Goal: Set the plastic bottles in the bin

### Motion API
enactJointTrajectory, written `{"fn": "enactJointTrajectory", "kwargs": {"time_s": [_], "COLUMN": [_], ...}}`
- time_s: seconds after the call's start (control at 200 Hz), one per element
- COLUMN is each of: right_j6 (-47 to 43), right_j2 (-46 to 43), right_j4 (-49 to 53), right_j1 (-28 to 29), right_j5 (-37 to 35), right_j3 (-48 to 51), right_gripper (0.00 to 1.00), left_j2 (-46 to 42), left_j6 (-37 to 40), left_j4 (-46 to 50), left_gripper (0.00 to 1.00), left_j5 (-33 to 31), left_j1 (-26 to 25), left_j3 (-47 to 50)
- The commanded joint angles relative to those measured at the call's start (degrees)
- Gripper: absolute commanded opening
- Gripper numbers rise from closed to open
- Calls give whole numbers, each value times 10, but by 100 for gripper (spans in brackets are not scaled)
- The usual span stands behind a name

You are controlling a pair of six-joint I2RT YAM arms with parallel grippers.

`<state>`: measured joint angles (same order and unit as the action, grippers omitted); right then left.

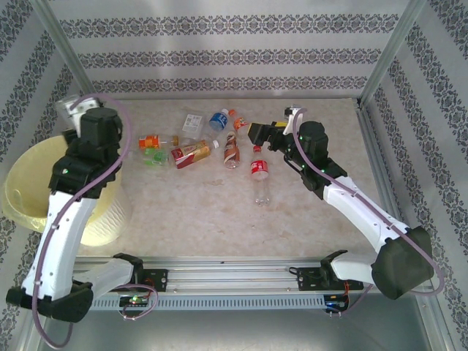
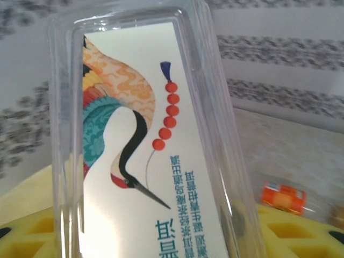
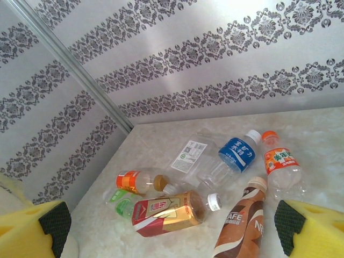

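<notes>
The left gripper draws back over the bin's opening [image 1: 35, 174] next and releases the clear square bottle there, since the bottle still hangs over the bin's far rim.
My left gripper [image 1: 72, 115] is shut on a clear square bottle [image 2: 145, 134] with a white crane-print label, held up over the far rim of the pale-yellow bin [image 1: 22, 191]. Its yellow fingers [image 2: 301, 231] flank the bottle. My right gripper [image 1: 257, 133] hangs open over the bottle pile, pads [image 3: 54, 226] wide apart and holding nothing. On the table lie an orange-label bottle [image 3: 134, 181], a green one [image 3: 119, 200], a red-and-gold one [image 3: 166, 212], a clear white-label one [image 3: 193, 156], a blue-label one [image 3: 236, 155], an orange-capped one [image 3: 280, 164], a brown coffee bottle [image 3: 242, 220] and a red-label bottle [image 1: 259, 172].
Patterned walls with metal posts close in the table at the back and sides. The bin stands off the table's left edge beside my left arm. Bare tabletop [image 1: 205, 205] lies between the bottles and the arm bases.
</notes>
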<state>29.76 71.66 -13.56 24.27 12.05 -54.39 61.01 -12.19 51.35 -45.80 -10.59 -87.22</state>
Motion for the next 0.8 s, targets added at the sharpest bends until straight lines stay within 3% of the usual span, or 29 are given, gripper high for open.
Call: {"fn": "enactJointTrajectory", "kwargs": {"time_s": [0.0, 0.595, 0.655, 0.794], "right_j6": [-5, -24, -23, -15], "right_j2": [2, 1, 0, -2], "right_j4": [-15, -8, -7, -18], "right_j1": [10, 10, 10, 10], "right_j5": [-4, -14, -16, -29], "right_j3": [-18, -23, -22, -14], "right_gripper": [98, 98, 98, 98], "left_j2": [-32, -64, -69, -77], "left_j6": [5, -79, -88, -111], "left_j4": [40, 92, 93, 96], "left_gripper": [51, 51, 53, 71], "left_j5": [-23, 71, 87, 102], "left_j1": [49, 301, 322, 339], "left_j3": [8, 100, 113, 116]}}
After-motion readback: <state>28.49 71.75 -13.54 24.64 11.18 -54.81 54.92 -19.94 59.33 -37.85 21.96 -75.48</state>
